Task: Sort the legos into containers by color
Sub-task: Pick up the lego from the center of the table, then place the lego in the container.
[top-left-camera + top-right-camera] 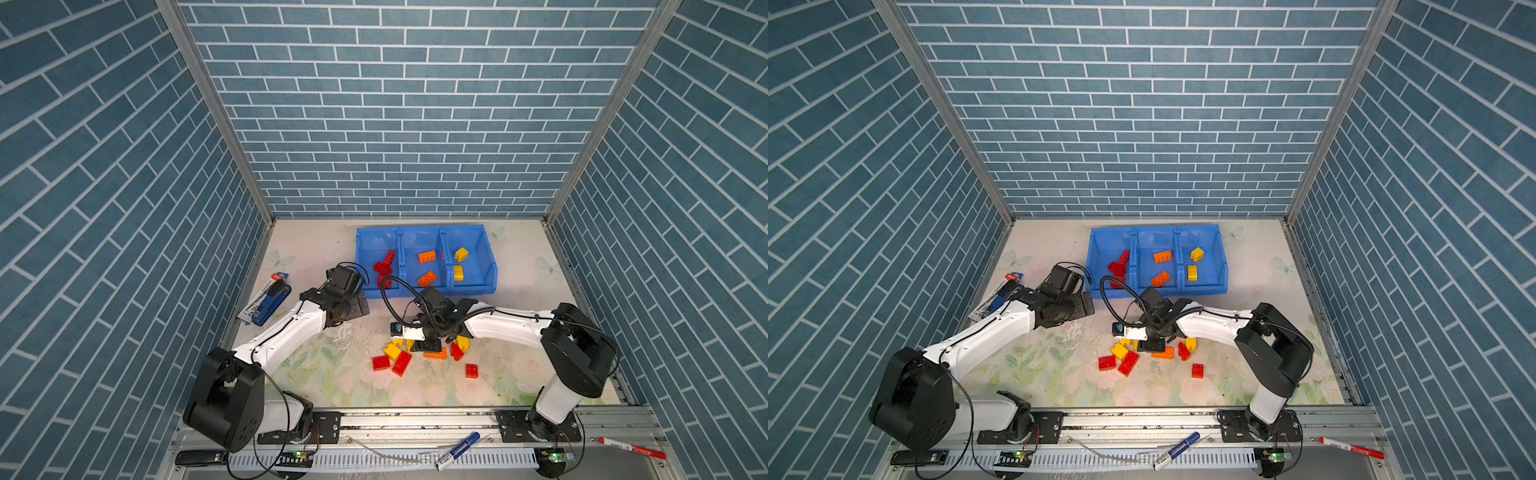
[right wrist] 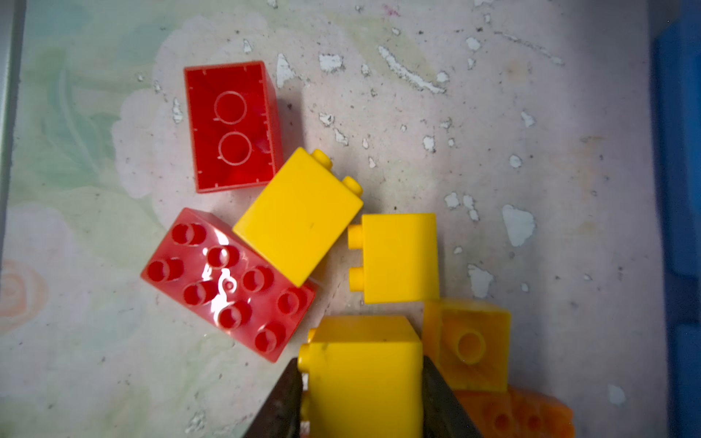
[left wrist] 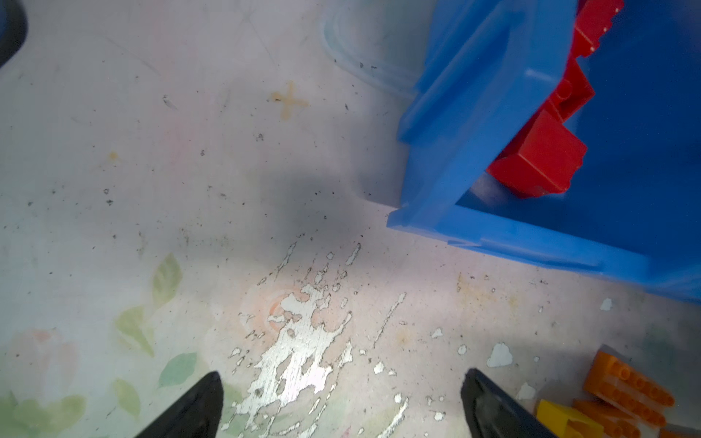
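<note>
The right gripper rises from the pile next and swings outward over the near end of the yellow legos' bin (image 1: 473, 281). It lets go of its lego there, since the colors match.
The containers (image 1: 419, 228) (image 1: 1154, 228) stand at the back: red legos (image 1: 384, 264) in the left bin, orange (image 1: 427, 256) in the middle, yellow (image 1: 460, 254) in the right. Loose legos lie in a pile mid-table, among them a red one (image 1: 402, 363) and an orange one (image 1: 436, 354). My right gripper (image 2: 360, 364) (image 1: 432, 345) is down in that pile, shut on a yellow lego (image 2: 364, 383) lying on its side. My left gripper (image 3: 341, 375) (image 1: 365, 305) hangs open and empty over bare table by the containers' front left corner (image 3: 455, 132).
A dark blue stapler (image 1: 270, 303) lies by the left wall. Beside the held brick lie three more yellow bricks (image 2: 299, 216), two red bricks (image 2: 227, 284) and an orange one (image 2: 470, 345). Markers (image 1: 457, 451) rest on the front rail.
</note>
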You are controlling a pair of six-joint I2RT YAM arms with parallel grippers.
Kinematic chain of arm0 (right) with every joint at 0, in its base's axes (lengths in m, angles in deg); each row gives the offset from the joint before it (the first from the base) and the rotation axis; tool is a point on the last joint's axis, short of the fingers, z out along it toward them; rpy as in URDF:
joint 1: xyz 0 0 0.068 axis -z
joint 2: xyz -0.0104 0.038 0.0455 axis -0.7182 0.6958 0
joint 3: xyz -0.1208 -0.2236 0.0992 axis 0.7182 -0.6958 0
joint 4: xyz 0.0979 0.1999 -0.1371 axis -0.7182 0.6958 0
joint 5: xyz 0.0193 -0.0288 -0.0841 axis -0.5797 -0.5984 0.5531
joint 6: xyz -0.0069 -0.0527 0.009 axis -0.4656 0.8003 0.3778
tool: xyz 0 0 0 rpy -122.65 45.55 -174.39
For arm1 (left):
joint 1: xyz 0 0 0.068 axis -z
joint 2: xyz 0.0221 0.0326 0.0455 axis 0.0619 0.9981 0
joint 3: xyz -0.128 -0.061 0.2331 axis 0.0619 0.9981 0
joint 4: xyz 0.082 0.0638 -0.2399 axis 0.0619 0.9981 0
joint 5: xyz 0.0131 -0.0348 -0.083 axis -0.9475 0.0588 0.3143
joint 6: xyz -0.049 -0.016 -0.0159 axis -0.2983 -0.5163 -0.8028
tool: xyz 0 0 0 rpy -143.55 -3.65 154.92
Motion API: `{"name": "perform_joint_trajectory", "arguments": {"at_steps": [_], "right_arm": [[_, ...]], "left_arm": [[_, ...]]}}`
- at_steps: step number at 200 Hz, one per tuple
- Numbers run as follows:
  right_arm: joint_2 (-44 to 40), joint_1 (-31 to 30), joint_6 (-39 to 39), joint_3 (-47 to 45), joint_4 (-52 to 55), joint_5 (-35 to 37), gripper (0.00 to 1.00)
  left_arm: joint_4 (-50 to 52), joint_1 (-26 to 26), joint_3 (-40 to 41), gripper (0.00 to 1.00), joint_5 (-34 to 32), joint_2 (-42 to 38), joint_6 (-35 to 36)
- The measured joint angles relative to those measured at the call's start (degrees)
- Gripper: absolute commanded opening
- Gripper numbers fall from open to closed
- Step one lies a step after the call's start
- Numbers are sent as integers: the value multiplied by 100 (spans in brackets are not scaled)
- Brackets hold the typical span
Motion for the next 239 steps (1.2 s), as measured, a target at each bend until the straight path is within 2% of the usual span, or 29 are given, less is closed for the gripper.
{"name": "perform_joint_trajectory", "arguments": {"at_steps": [29, 59, 82, 108, 128, 160, 195, 220, 239], "right_arm": [[-1147, 361, -619, -439, -302, 22, 29], [-2522, 1670, -1749, -1058, -1134, 205, 27], [-2837, 2365, -2479, -1207, -1392, 490, 28], [-2494, 2837, -3268, -1143, -1370, 916, 30], [-1840, 3036, -3818, -807, -1060, 1244, 31], [-693, 3071, -4483, 127, -522, 1788, 32], [260, 3071, -4931, 835, -455, 2474, 34], [636, 3071, -5130, 1123, -420, 2726, 43], [719, 3071, -5289, 1270, -367, 2793, 55]], "left_arm": [[-37, 236, -118, 99, 2, 162, 267], [-164, 538, -293, 99, 39, 236, 599], [-240, 686, -518, 99, 160, 409, 883], [-275, 817, -638, 99, 299, 527, 1172], [-269, 962, -678, 99, 411, 568, 1338], [-247, 1176, -782, 99, 557, 791, 1530], [-240, 1298, -785, 98, 625, 1139, 1652], [-262, 1357, -785, 95, 669, 1191, 1698], [-275, 1432, -811, 93, 706, 1209, 1755]]}}
